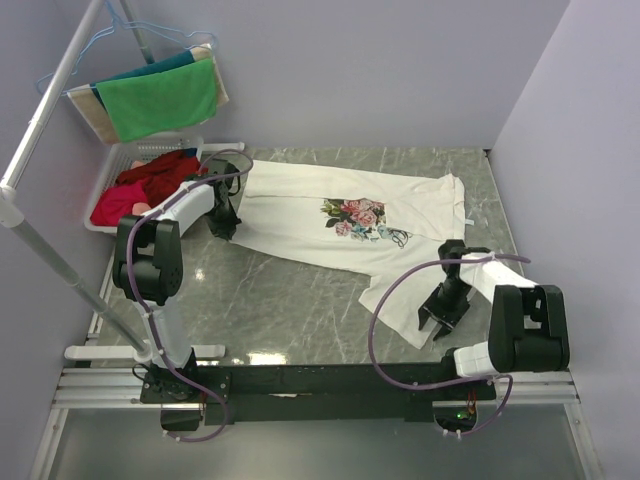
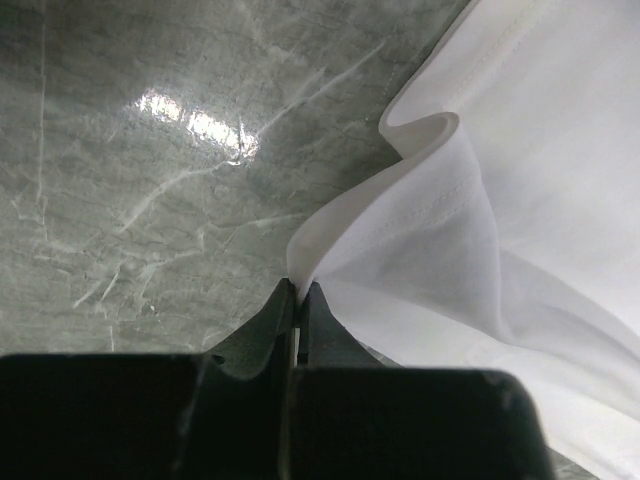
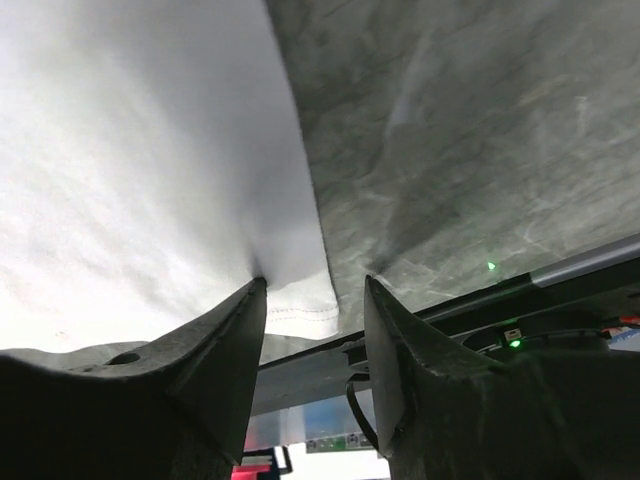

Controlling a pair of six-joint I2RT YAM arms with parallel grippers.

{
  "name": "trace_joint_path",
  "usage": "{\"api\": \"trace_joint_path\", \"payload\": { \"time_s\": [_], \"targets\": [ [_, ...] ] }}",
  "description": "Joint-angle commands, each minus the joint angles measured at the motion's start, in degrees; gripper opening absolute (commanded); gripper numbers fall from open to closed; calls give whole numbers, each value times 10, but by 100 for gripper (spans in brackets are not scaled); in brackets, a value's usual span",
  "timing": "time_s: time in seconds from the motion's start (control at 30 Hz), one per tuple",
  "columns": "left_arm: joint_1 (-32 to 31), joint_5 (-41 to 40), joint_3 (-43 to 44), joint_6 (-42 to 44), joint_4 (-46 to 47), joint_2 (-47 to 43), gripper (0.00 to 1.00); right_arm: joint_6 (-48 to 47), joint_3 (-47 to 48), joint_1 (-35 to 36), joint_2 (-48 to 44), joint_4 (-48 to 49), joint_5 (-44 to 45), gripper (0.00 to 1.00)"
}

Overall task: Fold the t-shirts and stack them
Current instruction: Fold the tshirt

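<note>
Next, my left gripper carries the t-shirt's near corner outward and releases it over the far folded strip's edge (image 1: 251,195), since the t-shirt's near side still lies unfolded.
One white t-shirt (image 1: 330,225) with a pink floral print lies spread across the marble table, its hem end toward the left and a sleeve toward the front right. My left gripper (image 1: 222,222) is at the shirt's left edge. In the left wrist view it (image 2: 298,290) is shut on a fold of the white cloth (image 2: 450,230). My right gripper (image 1: 436,325) is at the shirt's near right corner. In the right wrist view it (image 3: 312,290) is open, with the hemmed corner (image 3: 300,305) lying between its fingers (image 3: 240,330).
A white basket (image 1: 120,160) of red clothes stands at the back left. Green and teal cloths (image 1: 160,95) hang on a rack above it. The rack's pole (image 1: 60,270) runs down the left side. The table's front rail (image 1: 320,385) lies just below the right gripper.
</note>
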Motion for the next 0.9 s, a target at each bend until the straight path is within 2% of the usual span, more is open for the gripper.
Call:
{"api": "trace_joint_path", "payload": {
  "time_s": [0.0, 0.23, 0.63, 0.67, 0.87],
  "targets": [
    [2, -2, 7, -1, 2, -5, 1, 26, -13, 31, 14, 17, 3, 48],
    [3, -1, 11, 0, 0, -3, 1, 41, -24, 58, 26, 31, 4, 38],
    [7, -1, 18, 2, -4, -4, 1, 70, -8, 77, 53, 21, 37, 41],
    [7, 1, 18, 1, -5, -5, 1, 75, -7, 77, 54, 19, 49, 39],
    [13, 5, 14, 3, -2, -17, 1, 90, 14, 93, 63, 18, 61, 15]
  ]
}}
